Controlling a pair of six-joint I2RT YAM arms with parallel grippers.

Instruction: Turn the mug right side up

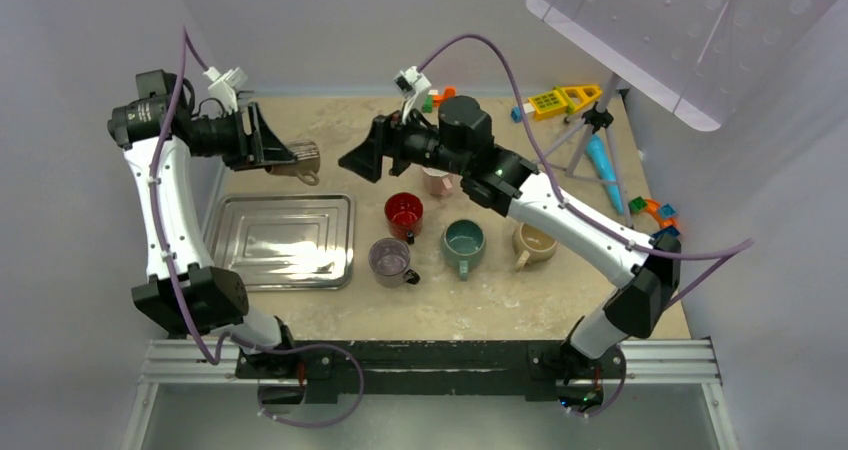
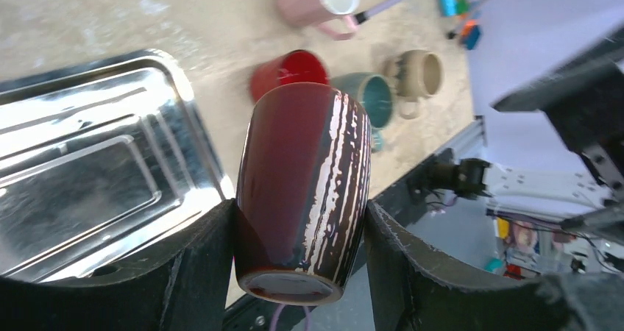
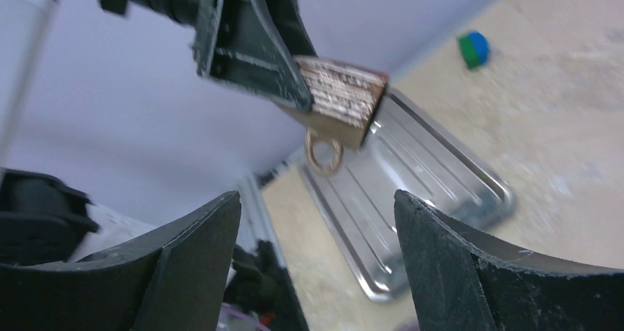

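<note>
The mug's free rim (image 1: 317,158) (image 3: 374,110) is at the end of the mug that lies just to the left of my right gripper in the top view. My right gripper will move across the gap onto it.
My left gripper (image 1: 285,156) is shut on a dark brown mug with white streaks (image 2: 305,184), held in the air above the far edge of the metal tray (image 1: 285,240). The mug lies on its side, base toward the wrist camera, handle hanging down (image 1: 308,177). It also shows in the right wrist view (image 3: 340,94), clamped between the left fingers. My right gripper (image 1: 358,160) is open and empty, pointing at the mug from the right, a short gap away.
Upright mugs stand on the table: red (image 1: 404,213), purple-grey (image 1: 390,260), teal (image 1: 464,242), tan (image 1: 533,242), and pink (image 1: 437,181) under the right arm. Toys (image 1: 560,100) and a tripod (image 1: 592,130) stand at the far right.
</note>
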